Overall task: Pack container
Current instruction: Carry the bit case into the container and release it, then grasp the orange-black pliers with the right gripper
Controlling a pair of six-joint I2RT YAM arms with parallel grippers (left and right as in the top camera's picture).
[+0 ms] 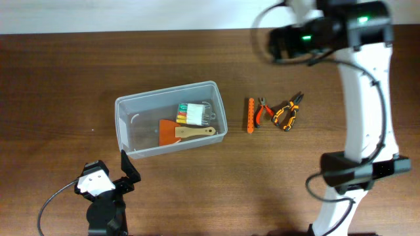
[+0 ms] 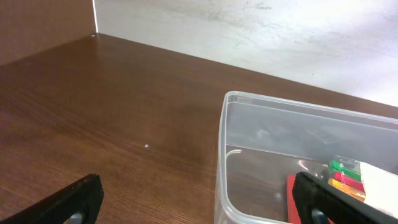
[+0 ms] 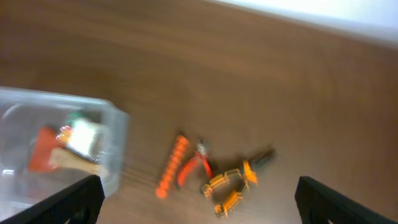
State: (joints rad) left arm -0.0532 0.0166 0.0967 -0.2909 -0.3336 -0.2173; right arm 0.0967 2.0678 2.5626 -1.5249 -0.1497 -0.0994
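My open right gripper moves down onto the spread handles of the orange-black pliers (image 1: 287, 113) next. The handles are well below it and are not yet between its fingers.
The clear container (image 1: 125, 124) stands left of centre on the table; it also shows in the left wrist view (image 2: 225, 155) and the right wrist view (image 3: 118, 143). Inside lie an orange scraper with a wooden handle (image 1: 177, 131) and a small clear box with colourful contents (image 1: 193, 113). To its right lie an orange ribbed tool (image 1: 250, 115), red-handled pliers (image 1: 264, 113) and orange-black pliers (image 1: 287, 113). My left gripper (image 1: 128, 167) is open and empty, just in front of the container's near left corner. My right gripper (image 3: 193, 205) is open and empty, high above the tools.
The table's back edge meets a white wall (image 1: 131, 16). The right arm's white links (image 1: 364, 105) stretch from its base at the front right toward the back.
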